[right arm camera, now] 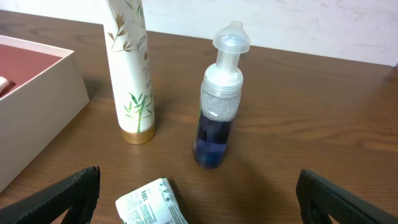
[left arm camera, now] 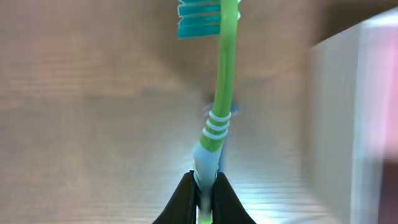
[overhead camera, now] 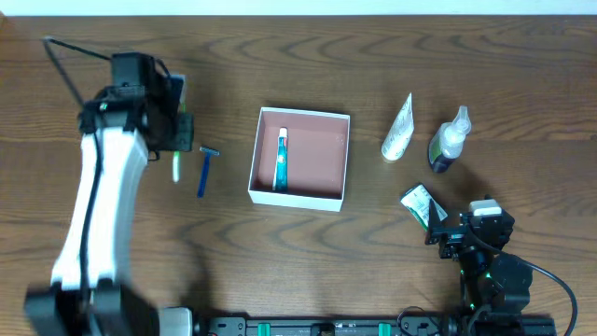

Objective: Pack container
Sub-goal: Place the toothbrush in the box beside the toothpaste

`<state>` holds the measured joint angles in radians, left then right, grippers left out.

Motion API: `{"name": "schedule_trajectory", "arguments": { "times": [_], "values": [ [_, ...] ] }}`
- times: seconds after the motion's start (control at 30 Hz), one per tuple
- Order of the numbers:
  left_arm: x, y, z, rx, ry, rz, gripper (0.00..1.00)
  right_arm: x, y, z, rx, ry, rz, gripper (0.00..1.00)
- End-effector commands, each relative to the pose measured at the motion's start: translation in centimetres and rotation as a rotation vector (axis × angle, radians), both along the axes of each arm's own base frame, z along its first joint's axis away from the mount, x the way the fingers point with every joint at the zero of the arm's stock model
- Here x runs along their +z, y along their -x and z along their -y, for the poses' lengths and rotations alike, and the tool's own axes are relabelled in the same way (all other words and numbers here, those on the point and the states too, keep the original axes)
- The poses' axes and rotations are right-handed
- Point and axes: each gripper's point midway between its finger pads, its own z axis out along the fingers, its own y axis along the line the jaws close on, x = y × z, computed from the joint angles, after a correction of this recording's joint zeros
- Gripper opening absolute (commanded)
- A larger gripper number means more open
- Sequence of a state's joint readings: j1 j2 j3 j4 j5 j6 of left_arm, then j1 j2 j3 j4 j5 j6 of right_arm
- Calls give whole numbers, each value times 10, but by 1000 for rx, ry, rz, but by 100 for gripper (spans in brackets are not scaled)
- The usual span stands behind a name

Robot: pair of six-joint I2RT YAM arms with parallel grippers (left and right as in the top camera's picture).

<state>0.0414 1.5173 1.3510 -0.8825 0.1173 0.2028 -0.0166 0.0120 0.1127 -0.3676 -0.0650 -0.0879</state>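
Observation:
My left gripper needs to move over the box's side by the razor, then down to the box's empty bottom between that side and the toothpaste tube.
The container (overhead camera: 295,198) is a shallow white box with a pink-brown inside, at the table's middle. A blue-and-white toothpaste tube (overhead camera: 281,159) lies in it. My left gripper (overhead camera: 178,140) is left of the box and shut on a green toothbrush (overhead camera: 175,169). In the left wrist view the jaws (left arm camera: 204,198) clamp the handle of the toothbrush (left arm camera: 222,81), its teal bristles at the far end, above the wood. The box wall (left arm camera: 348,124) shows at the right. My right gripper (overhead camera: 446,231) is open and empty; in the right wrist view (right arm camera: 199,211) it is next to a small white packet (right arm camera: 152,204).
A blue razor (overhead camera: 205,171) lies between the left gripper and the box. Right of the box stand a white bamboo-print tube (overhead camera: 398,129) (right arm camera: 132,74) and a clear pump bottle of blue liquid (overhead camera: 450,140) (right arm camera: 219,106). The packet (overhead camera: 420,203) lies near them.

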Motion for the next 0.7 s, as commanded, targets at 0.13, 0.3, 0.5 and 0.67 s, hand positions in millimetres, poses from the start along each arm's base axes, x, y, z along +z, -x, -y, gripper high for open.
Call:
{"name": "schedule_trajectory", "arguments": {
  "times": [0.13, 0.3, 0.5, 0.67],
  "values": [
    [35, 10, 86, -74, 188, 84, 6, 0, 0, 0, -1, -6, 4, 99],
    [17, 0, 137, -140, 227, 67, 6, 0, 0, 0, -1, -6, 4, 99],
    [-29, -15, 176, -214, 191, 15, 6, 0, 0, 0, -1, -6, 4, 99],
    [-77, -10, 181, -198, 140, -109, 6, 0, 0, 0, -1, -6, 4, 99]
  ]
}}
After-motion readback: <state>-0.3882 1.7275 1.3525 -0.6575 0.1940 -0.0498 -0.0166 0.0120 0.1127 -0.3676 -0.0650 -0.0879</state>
